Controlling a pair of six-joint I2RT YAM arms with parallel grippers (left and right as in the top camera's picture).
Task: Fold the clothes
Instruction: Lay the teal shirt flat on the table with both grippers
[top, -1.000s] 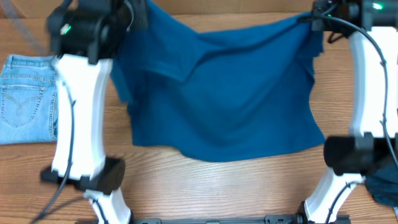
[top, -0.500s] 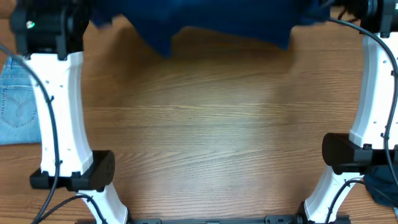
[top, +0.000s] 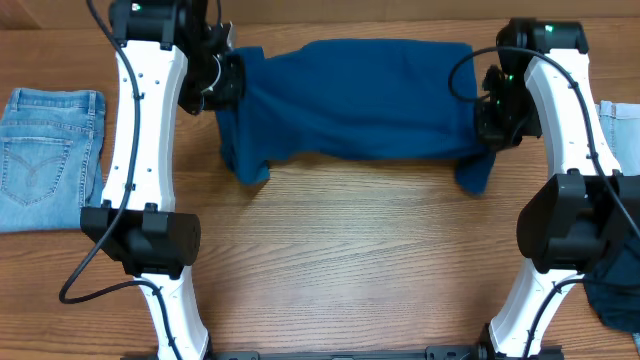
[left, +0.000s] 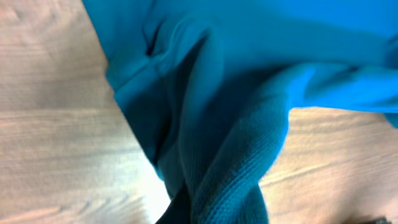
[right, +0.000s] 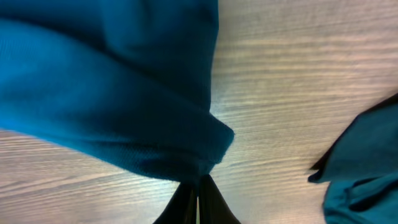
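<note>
The shirt goes back and down to the tabletop by the shirt's hanging corner (top: 250, 192) next, and my left gripper releases it, because this end is still raised.
The deep blue shirt (top: 355, 100) lies as a wide band across the far middle of the table, held at both ends. My left gripper (top: 222, 82) is shut on its left end; the cloth (left: 230, 112) fills the left wrist view and hides the fingers. My right gripper (top: 490, 120) is shut on its right end, and the closed fingertips (right: 199, 186) pinch the cloth (right: 106, 93). A corner hangs down at each end (top: 245, 165).
Folded light-blue jeans (top: 45, 155) lie at the left edge. A dark blue garment (top: 615, 295) sits at the right front by the right arm's base, and also shows in the right wrist view (right: 367, 168). Pale denim (top: 620, 125) shows at the right edge.
Both grippers brought the raised shirt down nearer the far side, where it now lies as a narrower doubled band.
</note>
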